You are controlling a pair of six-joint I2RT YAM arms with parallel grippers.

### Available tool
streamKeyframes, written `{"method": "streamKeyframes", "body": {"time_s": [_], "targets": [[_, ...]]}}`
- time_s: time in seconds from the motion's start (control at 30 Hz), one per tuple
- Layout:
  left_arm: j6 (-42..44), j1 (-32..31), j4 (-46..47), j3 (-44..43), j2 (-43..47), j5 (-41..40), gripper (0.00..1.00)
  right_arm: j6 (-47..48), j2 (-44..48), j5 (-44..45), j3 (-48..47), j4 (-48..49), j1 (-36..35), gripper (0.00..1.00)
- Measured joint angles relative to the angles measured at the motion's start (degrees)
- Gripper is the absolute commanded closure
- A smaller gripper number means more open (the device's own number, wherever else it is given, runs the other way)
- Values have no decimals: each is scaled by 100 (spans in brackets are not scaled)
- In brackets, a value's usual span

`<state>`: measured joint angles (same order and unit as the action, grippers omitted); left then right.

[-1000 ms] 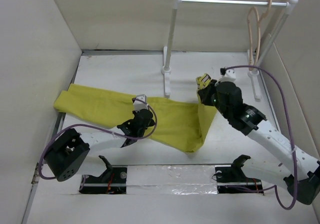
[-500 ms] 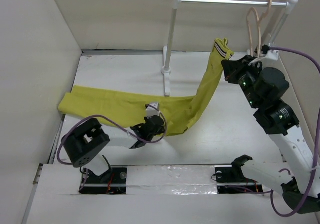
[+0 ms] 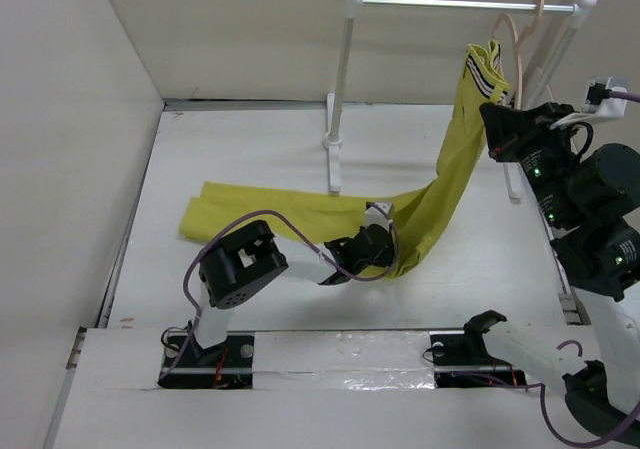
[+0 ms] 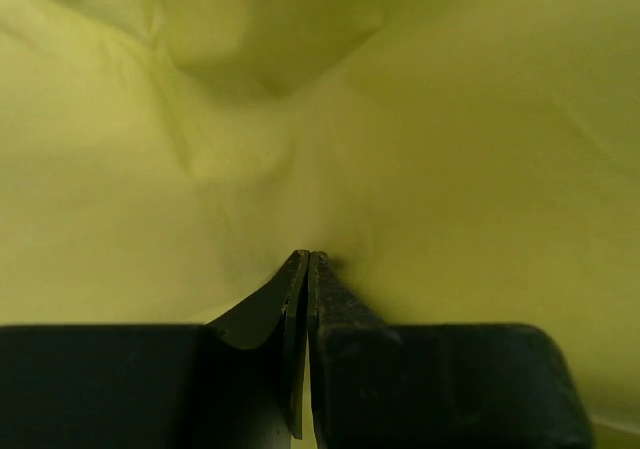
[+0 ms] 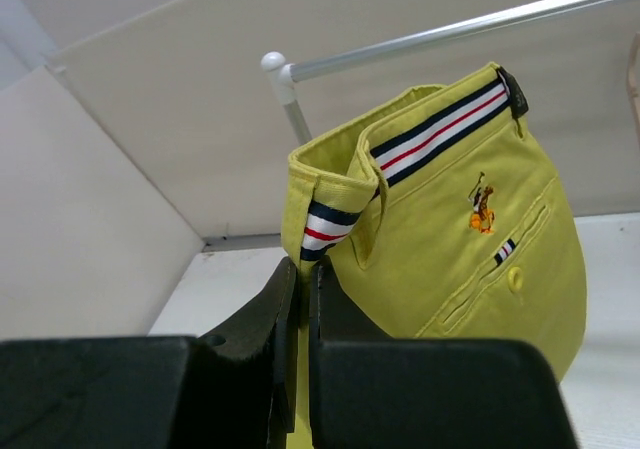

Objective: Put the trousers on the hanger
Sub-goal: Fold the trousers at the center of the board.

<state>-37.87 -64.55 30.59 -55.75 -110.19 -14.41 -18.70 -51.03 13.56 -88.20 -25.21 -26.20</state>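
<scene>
My right gripper should next carry the waistband away from the hanger and down over the leg ends, because the legs are already lying along the table.
The mustard-yellow trousers (image 3: pixel 300 209) lie with their legs on the table and rise at the right to the striped waistband (image 3: pixel 484 69). My right gripper (image 3: pixel 495 119) is shut on the trousers just below the waistband (image 5: pixel 345 224) and holds it high, close to the rail. The pale wooden hanger (image 3: pixel 520 39) hangs on the rail just behind the waistband. My left gripper (image 3: pixel 385 254) is shut on nothing, against the trousers at the fold near the table; yellow cloth (image 4: pixel 320 119) fills its view, behind the empty fingertips (image 4: pixel 325 279).
A white rail rack with a left post (image 3: pixel 340 89), a top bar (image 3: pixel 460 4) and a right post (image 3: pixel 560 59) stands at the back. White walls enclose the table on the left, back and right. The rail also shows in the right wrist view (image 5: pixel 430 34).
My right gripper has lifted the waistband up and to the right, up to the hanger. My left gripper moved right with the cloth, and the legs slid right across the table.
</scene>
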Motion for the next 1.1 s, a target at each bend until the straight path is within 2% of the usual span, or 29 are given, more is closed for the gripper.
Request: {"method": "streamKeyframes", "body": {"time_s": [0.1, 0.13, 0.17, 0.2, 0.27, 0.37, 0.5, 0.63, 0.7, 0.87, 1.07, 1.1], "targets": [[39, -37, 9, -136, -35, 103, 100, 118, -146, -260, -136, -26, 33, 100], [52, -37, 15, -116, 11, 109, 96, 146, -219, -363, -155, -28, 35, 100], [61, -26, 4, -63, 98, 109, 84, 175, -299, -463, -170, -33, 31, 100], [63, 9, -7, 17, 221, 103, 84, 201, -369, -557, -177, -28, 26, 100], [68, 195, 35, 439, 723, 140, 75, 234, -575, -691, -177, -22, -48, 100], [39, 758, -52, 1185, 1897, 98, 74, 271, -962, -815, -179, -7, -264, 100], [-42, 1626, -463, 1991, 3985, -243, 75, 341, -1552, -846, -280, 4, -704, 100], [-116, 2006, -1016, 2299, 6092, -671, 75, 393, -2203, -837, -579, 63, -1215, 100], [-153, 2100, -1303, 2306, 6837, -852, 75, 411, -2568, -835, -800, 105, -1440, 100], [-205, 2225, -2192, 2199, 7943, -1290, 74, 470, -3812, -704, -1722, 282, -2026, 100], [-140, 2225, -3147, 1679, 8360, -1829, 73, 590, -5882, -221, -3338, 433, -2774, 100], [-133, 2225, -3257, 1580, 8424, -1910, 73, 592, -6196, -155, -3541, 498, -2914, 95]]}}
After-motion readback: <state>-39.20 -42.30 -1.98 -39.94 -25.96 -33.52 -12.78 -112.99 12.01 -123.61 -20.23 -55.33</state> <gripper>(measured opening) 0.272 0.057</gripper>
